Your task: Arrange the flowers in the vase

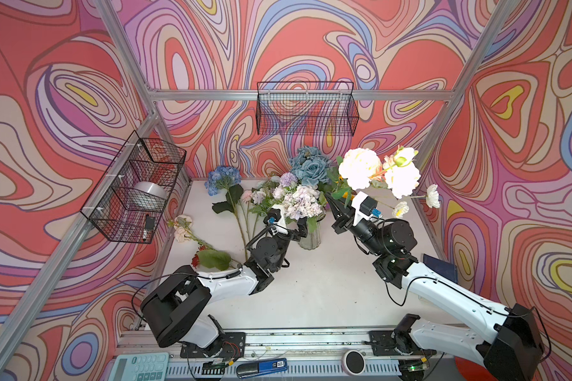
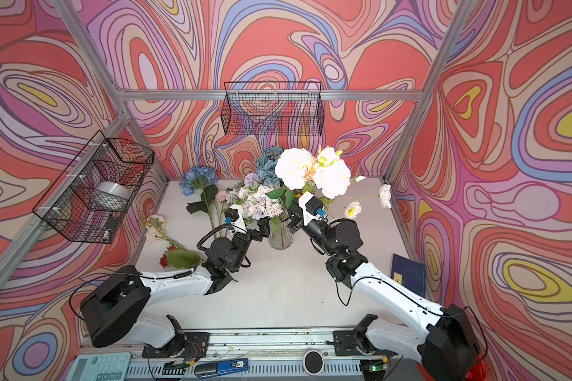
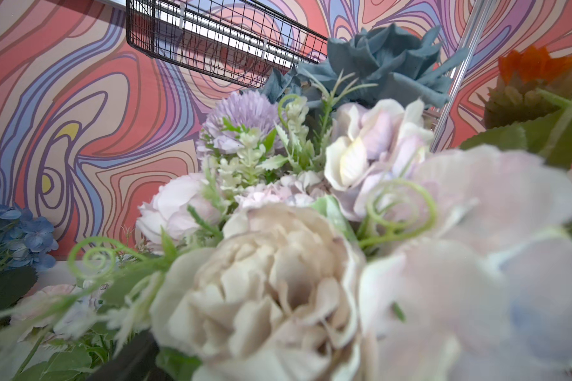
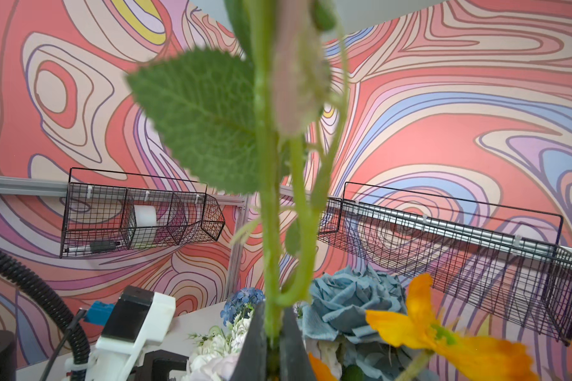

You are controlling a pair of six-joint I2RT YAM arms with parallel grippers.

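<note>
My right gripper goes down toward the vase next and releases the spray's green stem. The vase's opening (image 2: 282, 222) lies below that gripper, and the white spray still stands high.
A clear glass vase (image 1: 310, 238) (image 2: 280, 237) stands mid-table and holds blue roses (image 1: 311, 166) (image 3: 387, 59), lilac and pale flowers (image 1: 303, 201) (image 3: 265, 283) and an orange bloom (image 4: 443, 333). My right gripper (image 1: 332, 204) (image 4: 273, 343) is shut on the green stem (image 4: 268, 198) of a spray of big white and peach flowers (image 1: 360, 168) (image 2: 294, 168), raised above and right of the vase. My left gripper (image 1: 305, 227) (image 2: 262, 230) is open, its jaws wide at the vase's mouth under the blooms. More flowers lie on the table at the left: a blue hydrangea (image 1: 223, 178), pink ones (image 1: 246, 197), a peach one (image 1: 182, 227) and a red one (image 1: 195, 261).
White daisies (image 1: 433, 195) stick out on thin stems near the right wall. A wire basket (image 1: 136, 188) with a tape roll hangs on the left wall, and another wire basket (image 1: 306, 109) hangs on the back wall. A blue book (image 1: 441, 268) leans at the right. A calculator (image 1: 139, 366) lies at the front edge.
</note>
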